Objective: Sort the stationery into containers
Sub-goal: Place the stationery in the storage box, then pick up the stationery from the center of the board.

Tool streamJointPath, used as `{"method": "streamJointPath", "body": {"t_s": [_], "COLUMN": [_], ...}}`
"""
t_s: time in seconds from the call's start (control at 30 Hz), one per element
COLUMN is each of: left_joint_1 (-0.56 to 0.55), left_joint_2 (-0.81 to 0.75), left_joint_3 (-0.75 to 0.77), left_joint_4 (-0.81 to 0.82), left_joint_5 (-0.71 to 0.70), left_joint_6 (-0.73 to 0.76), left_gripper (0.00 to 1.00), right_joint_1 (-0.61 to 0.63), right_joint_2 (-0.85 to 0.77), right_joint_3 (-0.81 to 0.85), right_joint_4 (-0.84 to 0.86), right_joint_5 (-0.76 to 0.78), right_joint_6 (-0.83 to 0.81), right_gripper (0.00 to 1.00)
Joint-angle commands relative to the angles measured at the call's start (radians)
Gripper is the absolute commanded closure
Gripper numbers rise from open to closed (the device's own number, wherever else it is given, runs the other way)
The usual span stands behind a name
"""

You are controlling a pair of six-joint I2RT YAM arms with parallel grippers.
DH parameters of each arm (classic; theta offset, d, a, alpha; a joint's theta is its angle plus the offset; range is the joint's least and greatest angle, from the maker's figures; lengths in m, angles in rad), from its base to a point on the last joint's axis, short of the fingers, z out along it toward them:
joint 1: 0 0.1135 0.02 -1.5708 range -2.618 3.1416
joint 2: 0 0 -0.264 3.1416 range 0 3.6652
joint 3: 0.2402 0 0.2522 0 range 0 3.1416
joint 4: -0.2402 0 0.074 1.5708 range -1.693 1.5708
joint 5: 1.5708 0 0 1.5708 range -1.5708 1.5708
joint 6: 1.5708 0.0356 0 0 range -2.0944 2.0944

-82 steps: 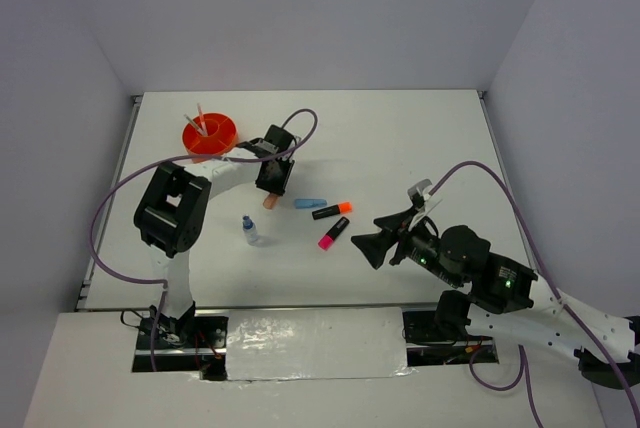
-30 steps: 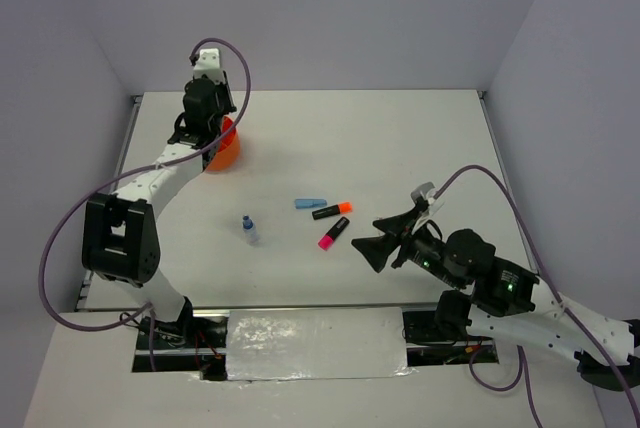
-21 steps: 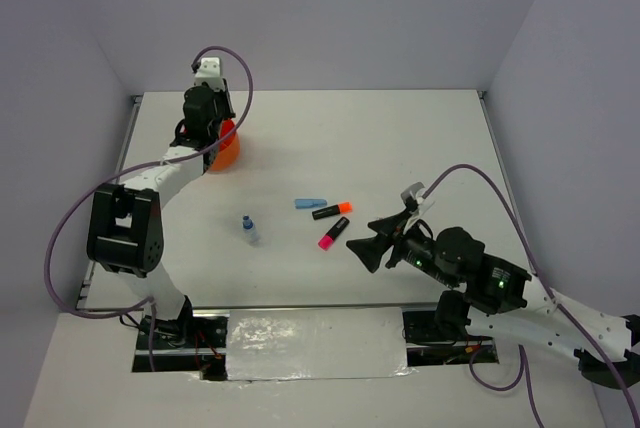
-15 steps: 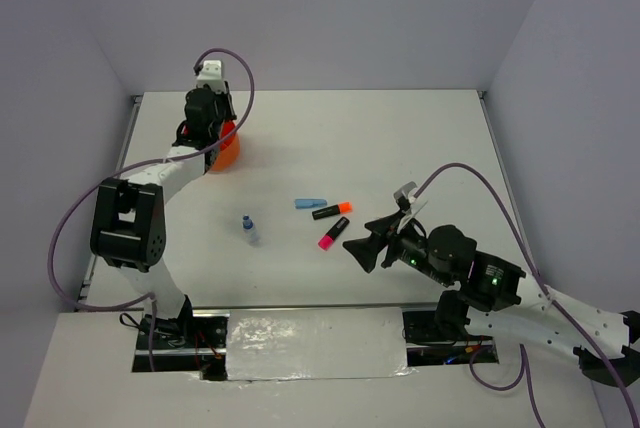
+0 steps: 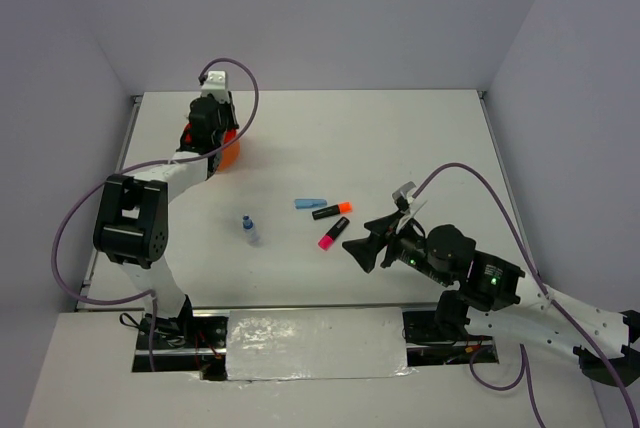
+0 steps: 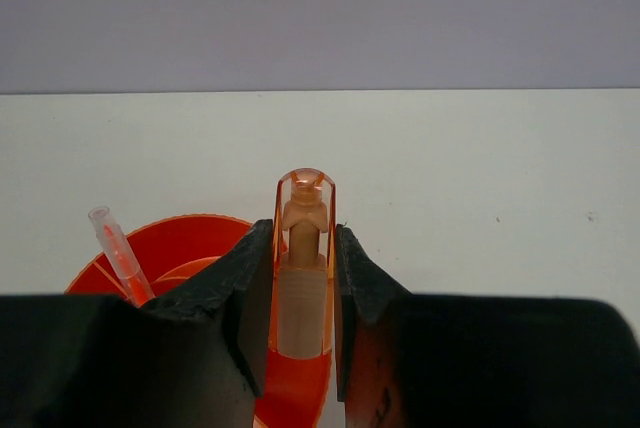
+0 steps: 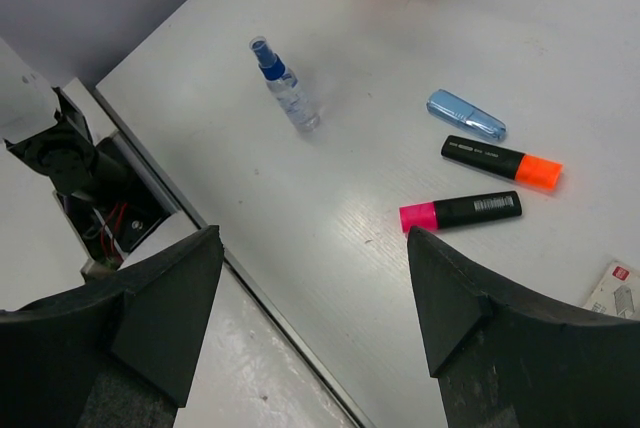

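The salmon piece (image 6: pixel 303 248) already hangs over the opening of the round orange organiser, so next my left gripper should lower slightly into the organiser and release it beside the thin pen.
My left gripper (image 6: pixel 300 240) is shut on a salmon capped piece (image 6: pixel 303 248) and holds it over the right edge of the round orange organiser (image 6: pixel 185 248), where a thin orange pen (image 6: pixel 115 248) stands. In the top view the left gripper (image 5: pixel 207 131) is at the organiser (image 5: pixel 229 154), far left. My right gripper (image 5: pixel 362 248) is open and empty above the table, near a pink-capped highlighter (image 7: pixel 460 211). An orange-capped highlighter (image 7: pixel 497 161), a light-blue piece (image 7: pixel 465 115) and a blue-capped clear bottle (image 7: pixel 285 93) lie beyond it.
In the top view the loose items lie mid-table: bottle (image 5: pixel 249 229), light-blue piece (image 5: pixel 310 203), orange-capped highlighter (image 5: pixel 331 210), pink-capped highlighter (image 5: pixel 333 233). A white wrapped block (image 7: pixel 615 293) lies at the right wrist view's right edge. The table's near edge (image 7: pixel 250 288) runs under the right gripper.
The left arm carried the salmon piece from mid-table to the organiser and now shifts slightly right over it. The right gripper has crept left toward the pink highlighter.
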State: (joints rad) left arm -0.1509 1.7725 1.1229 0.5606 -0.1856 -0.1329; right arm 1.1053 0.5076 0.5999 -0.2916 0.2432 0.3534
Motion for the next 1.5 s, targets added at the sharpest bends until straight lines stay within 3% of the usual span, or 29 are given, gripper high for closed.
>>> {"method": "streamJointPath", "body": {"t_s": [0.0,0.8,1.07,1.1,1.2,1.27,1.47], "left_joint_1": [0.007,0.007,0.007,0.007,0.005,0.004,-0.012], "left_joint_2": [0.007,0.056,0.054,0.051,0.036,0.015,-0.06], "left_joint_3": [-0.023,-0.044,-0.054,-0.057,-0.048,-0.04,-0.02], "left_joint_4": [0.093,0.098,0.107,0.108,0.102,0.096,0.07], "left_joint_5": [-0.003,-0.031,-0.046,-0.046,-0.037,-0.023,-0.032], "left_joint_6": [0.021,0.064,0.067,0.069,0.061,0.05,0.038], "left_gripper": [0.87,0.74,0.58,0.5,0.43,0.32,0.26], "right_joint_1": [-0.005,-0.005,-0.005,-0.005,-0.004,-0.004,-0.005], "right_joint_2": [-0.012,-0.052,-0.063,-0.063,-0.063,-0.063,-0.066], "right_joint_3": [0.015,-0.003,-0.005,-0.006,-0.005,-0.003,-0.003], "right_joint_4": [0.04,0.032,0.026,0.026,0.026,0.026,0.026], "right_joint_5": [-0.012,-0.013,-0.012,-0.015,-0.015,-0.015,-0.012], "right_joint_6": [-0.011,-0.004,-0.001,-0.001,-0.002,-0.001,-0.002], "right_gripper": [0.19,0.19,0.18,0.19,0.18,0.18,0.19]}}
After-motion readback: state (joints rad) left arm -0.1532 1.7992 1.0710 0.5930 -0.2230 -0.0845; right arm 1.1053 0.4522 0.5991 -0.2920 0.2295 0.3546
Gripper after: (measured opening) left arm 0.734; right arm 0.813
